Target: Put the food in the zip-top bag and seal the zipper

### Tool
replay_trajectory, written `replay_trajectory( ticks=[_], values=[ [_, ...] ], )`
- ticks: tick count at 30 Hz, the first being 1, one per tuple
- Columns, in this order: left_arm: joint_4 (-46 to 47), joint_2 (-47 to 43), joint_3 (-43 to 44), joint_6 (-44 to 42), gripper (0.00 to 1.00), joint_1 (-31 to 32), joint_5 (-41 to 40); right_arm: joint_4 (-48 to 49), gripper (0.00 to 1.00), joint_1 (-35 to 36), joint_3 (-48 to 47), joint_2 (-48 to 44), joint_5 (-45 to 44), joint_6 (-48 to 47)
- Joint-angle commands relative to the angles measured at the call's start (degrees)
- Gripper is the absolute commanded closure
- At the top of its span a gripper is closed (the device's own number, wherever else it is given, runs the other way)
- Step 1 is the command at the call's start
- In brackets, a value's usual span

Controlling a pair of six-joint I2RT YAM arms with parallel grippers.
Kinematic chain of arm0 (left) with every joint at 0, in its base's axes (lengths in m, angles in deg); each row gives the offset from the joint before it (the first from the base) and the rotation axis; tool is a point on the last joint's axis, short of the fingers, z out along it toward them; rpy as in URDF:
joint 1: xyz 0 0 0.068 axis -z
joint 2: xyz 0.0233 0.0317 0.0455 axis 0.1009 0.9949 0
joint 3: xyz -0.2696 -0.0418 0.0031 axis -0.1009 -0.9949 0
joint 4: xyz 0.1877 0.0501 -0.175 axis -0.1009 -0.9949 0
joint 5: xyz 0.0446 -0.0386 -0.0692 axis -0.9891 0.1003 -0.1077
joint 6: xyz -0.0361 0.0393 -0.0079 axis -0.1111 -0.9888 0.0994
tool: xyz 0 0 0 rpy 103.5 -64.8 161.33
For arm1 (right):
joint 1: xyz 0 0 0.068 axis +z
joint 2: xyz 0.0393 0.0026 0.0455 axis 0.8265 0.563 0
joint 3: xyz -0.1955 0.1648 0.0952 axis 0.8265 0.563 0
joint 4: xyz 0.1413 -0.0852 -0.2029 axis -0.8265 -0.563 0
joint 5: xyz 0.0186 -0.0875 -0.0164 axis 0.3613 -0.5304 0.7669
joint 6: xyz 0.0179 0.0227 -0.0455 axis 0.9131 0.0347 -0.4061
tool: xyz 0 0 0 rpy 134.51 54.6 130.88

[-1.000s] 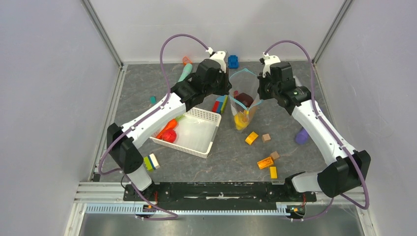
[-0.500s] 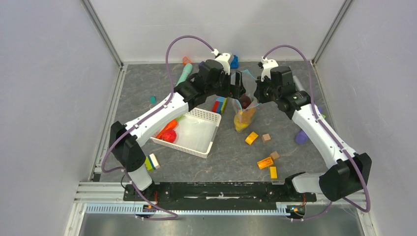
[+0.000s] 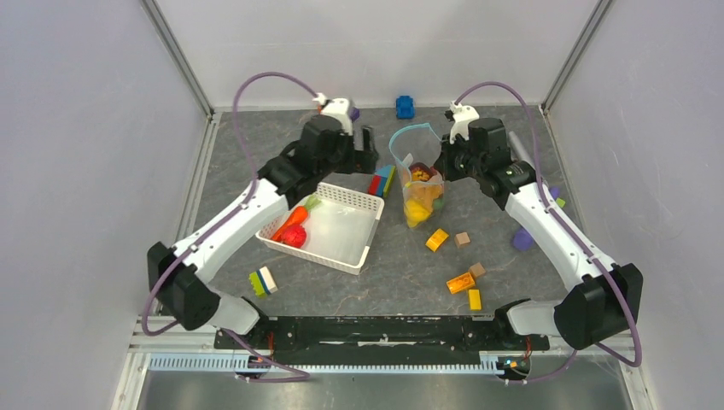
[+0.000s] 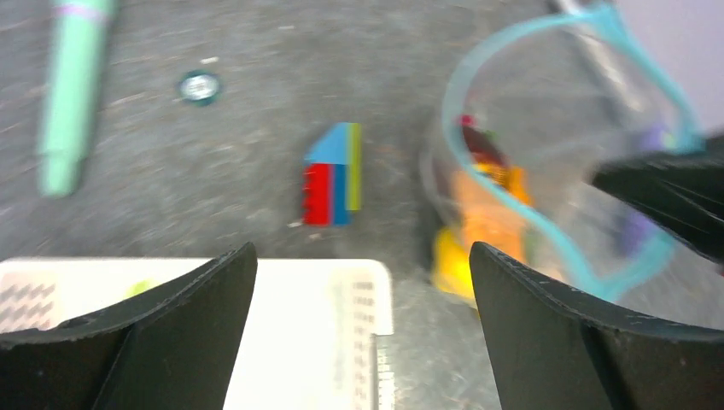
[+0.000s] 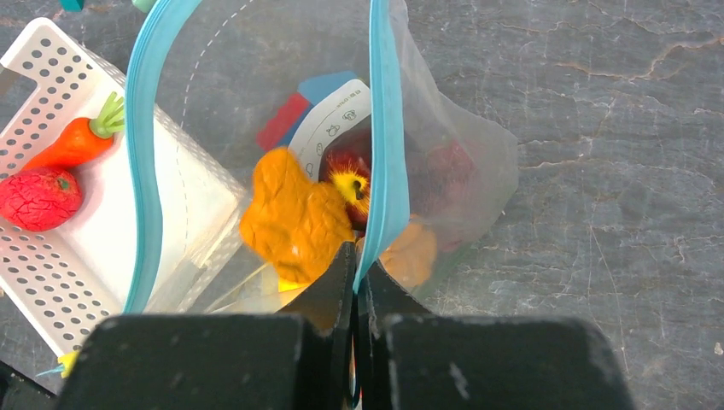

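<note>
The red fruit [image 3: 294,237] is still outside the bag [image 3: 420,175], so the robot's left gripper will next move back and to the left in the top view, then down onto the fruit.
The clear zip-top bag [image 3: 420,175] hangs with its mouth open, its bottom resting on the table. My right gripper [image 5: 357,265] is shut on the light-blue zipper [image 5: 384,128] at the bag's right rim. Inside lie food pieces: an orange-yellow one [image 5: 294,218], a red one [image 5: 346,184] and a dark maroon one [image 5: 448,162]. An orange carrot [image 3: 294,215] and a red fruit [image 3: 294,237] lie in the basket. My left gripper [image 4: 360,256] is open and holds nothing, left of the bag above the basket's far corner.
The white mesh basket [image 3: 341,248] stands left of the bag. Stacked coloured blocks [image 3: 382,181] lie between them. A teal marker toy [image 4: 68,94] and a blue block [image 3: 405,107] lie at the back. Orange and wooden blocks [image 3: 437,240] and a purple piece [image 3: 522,237] lie at the front right.
My left gripper let go of the bag's left rim, opened wide and drew back to the left. The right gripper kept its hold, and the bag's mouth now gapes wider.
</note>
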Motion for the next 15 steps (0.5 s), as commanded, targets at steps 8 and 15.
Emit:
replay_trajectory(
  ticks=[8, 15],
  values=[
    [-11.18, -11.05, -16.24, 10.43, 0.0, -13.32, -10.69, 2.87, 0.99, 0.05, 0.49, -1.57, 1.65, -0.19],
    [-21.82, -9.61, -20.67, 14.91, 0.0, -14.63, -14.32, 2.83, 0.99, 0.07, 0.73, -1.3, 1.53, -0.33]
  ],
)
